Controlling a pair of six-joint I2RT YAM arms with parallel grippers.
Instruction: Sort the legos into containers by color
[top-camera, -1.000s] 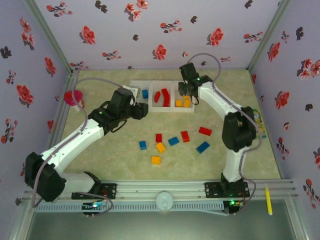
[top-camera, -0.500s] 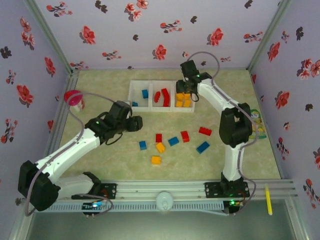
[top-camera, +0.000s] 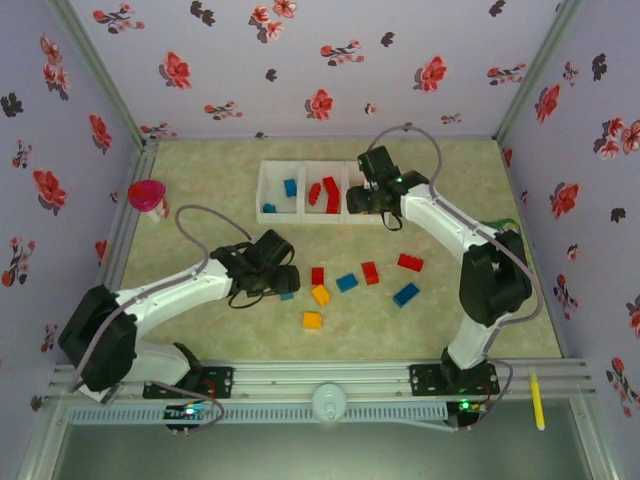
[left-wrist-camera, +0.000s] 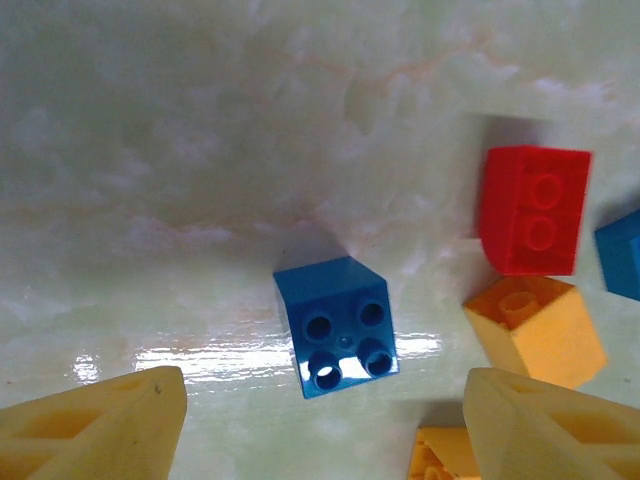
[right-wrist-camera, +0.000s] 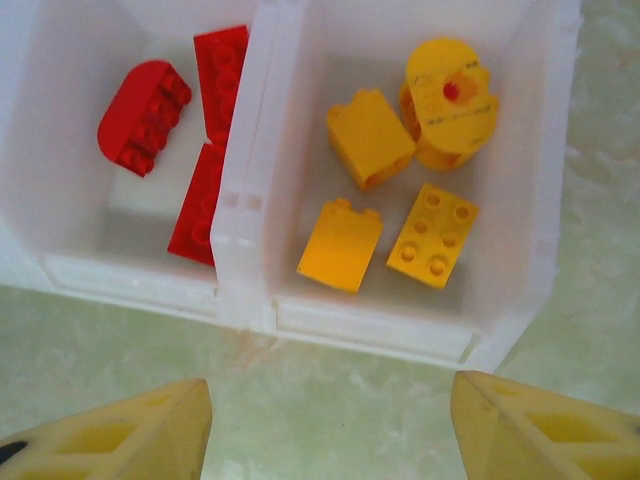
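I need to lower my left gripper next until its fingers are on both sides of the blue brick (top-camera: 287, 296) (left-wrist-camera: 342, 328), then close on the brick's sides, because the brick lies below my left gripper, between its open fingertips.
Three white bins stand in a row at the back: blue bricks in the left bin (top-camera: 283, 190), red bricks (right-wrist-camera: 150, 115) in the middle bin (top-camera: 323, 190), several yellow bricks (right-wrist-camera: 370, 138) in the right bin (right-wrist-camera: 520, 280). Loose red, blue and yellow bricks lie mid-table. My left gripper (top-camera: 285, 280) hangs open over a blue 2x2 brick (left-wrist-camera: 338, 325), which lies between and just ahead of the fingertips (left-wrist-camera: 100, 425), not touching them. A red brick (left-wrist-camera: 535, 210) and a yellow brick (left-wrist-camera: 535, 325) lie to its right. My right gripper (right-wrist-camera: 330, 430) is open and empty just in front of the yellow bin.
More loose bricks lie to the right: blue (top-camera: 347, 282), red (top-camera: 370, 273), red (top-camera: 410, 262), blue (top-camera: 406, 295), yellow (top-camera: 313, 320). A pink object (top-camera: 147, 195) sits at the far left edge. Flowered walls enclose the table on three sides.
My left arm swung from the blue bin down to the loose bricks and its jaws opened wider. My right gripper opened and drew back from over the yellow bin to its near side.
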